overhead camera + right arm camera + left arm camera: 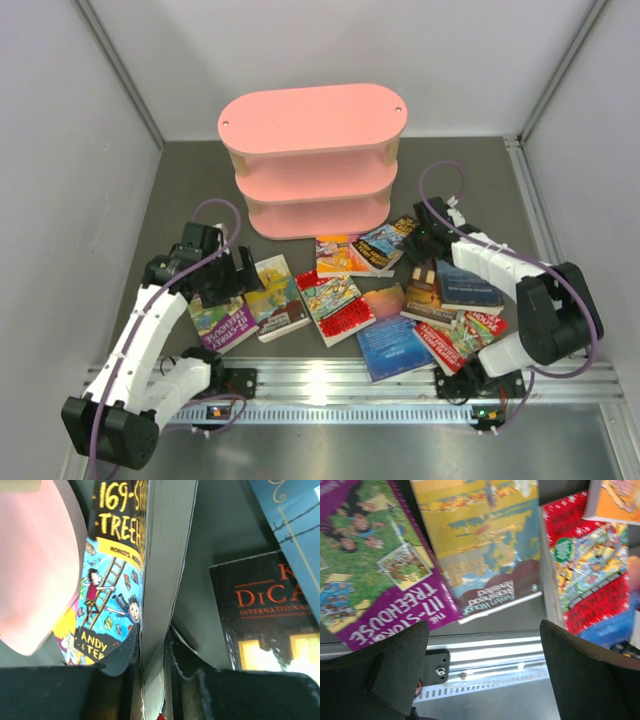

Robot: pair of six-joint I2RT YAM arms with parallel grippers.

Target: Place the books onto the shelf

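Observation:
The black-and-blue book rises with my right gripper next, goes left in the top view to my left gripper, which is open and empty, and will be handed over to it there.
The pink three-tier shelf stands at the back of the table. Several books lie scattered in front of it. My right gripper is shut on the page edge of the black-and-blue "169-Storey Treehouse" book, close to the shelf's lower board. From above, that gripper sits at this book, just right of the shelf's foot. My left gripper hangs open and holds nothing. It is above the purple book and the yellow book.
A red book, a blue book and a dark blue book lie mid-table. A dark book with orange lettering lies right of the held one. The aluminium rail runs along the near edge. Grey walls enclose the table.

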